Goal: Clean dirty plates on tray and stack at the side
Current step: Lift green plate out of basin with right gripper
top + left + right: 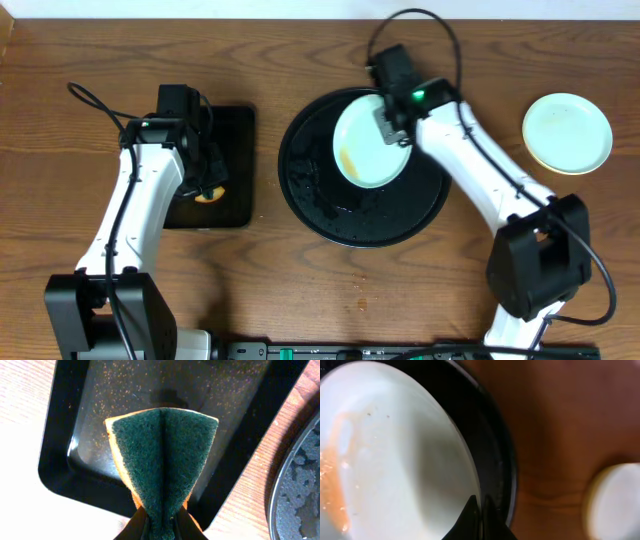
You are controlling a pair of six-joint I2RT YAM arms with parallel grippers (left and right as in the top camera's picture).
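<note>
I will lower the folded sponge onto the bottom of the rectangular black tray with my left gripper and let go of it there, because the bottom of that tray is below the gripper.
A pale mint-blue plate with a brown smear at its left is tilted over the round black tray. My right gripper is shut on the plate's right rim; the right wrist view shows the plate and the fingers pinching its edge above the tray's rim. My left gripper is shut on a green and orange sponge, folded between the fingers, above a small rectangular black tray. Another plate, pale mint over yellow, lies on the bare table at the right.
The rectangular black tray lies left of the round tray. The round tray's floor is wet with droplets. The round tray's rim shows at the right edge of the left wrist view. Brown wood tabletop surrounds both trays.
</note>
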